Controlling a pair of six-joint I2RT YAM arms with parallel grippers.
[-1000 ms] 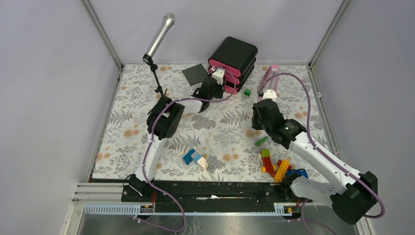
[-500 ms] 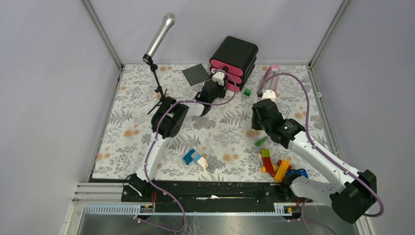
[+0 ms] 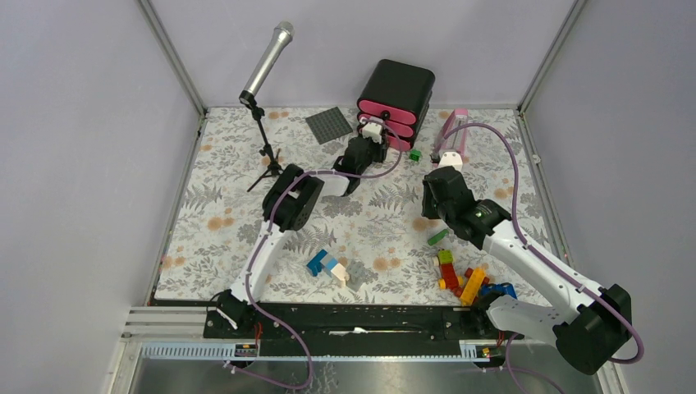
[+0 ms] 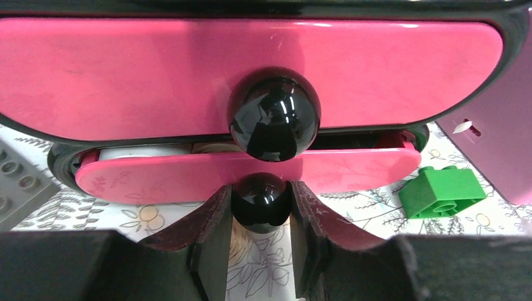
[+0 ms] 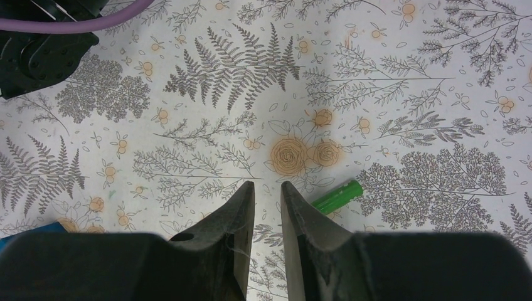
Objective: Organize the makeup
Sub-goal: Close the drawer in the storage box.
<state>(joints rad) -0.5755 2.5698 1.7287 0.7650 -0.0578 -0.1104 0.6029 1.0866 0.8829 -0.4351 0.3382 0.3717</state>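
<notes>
The grey baseplate (image 3: 329, 125) (image 4: 19, 185) lies to the left of my left gripper in the top view. My left gripper is closed on the small black knob and should next move toward the baseplate, then release the knob.
A black drawer box (image 3: 396, 82) with pink drawer fronts stands at the back of the table. My left gripper (image 4: 260, 191) is shut on the small black knob (image 4: 260, 208) of the lower drawer (image 4: 157, 179), which stands slightly out. Through the gap above that drawer front a white tube (image 4: 141, 152) of the makeup shows inside. The upper drawer (image 4: 125, 75) with its larger knob (image 4: 273, 116) is shut. My right gripper (image 5: 268, 185) hovers over the flowered cloth at mid right, jaws a little apart with nothing between them.
A green brick (image 4: 442, 191) and a pink metronome (image 3: 454, 131) sit right of the box, a grey baseplate (image 3: 328, 125) to its left. A microphone on a stand (image 3: 267, 61) rises back left. A green stick (image 5: 339, 195), a brick pile (image 3: 464, 279) and a blue-white brick (image 3: 326, 265) lie near.
My left gripper has moved right and slightly toward the front, holding the knob, and the box has turned a little with it. The right arm has stayed still.
</notes>
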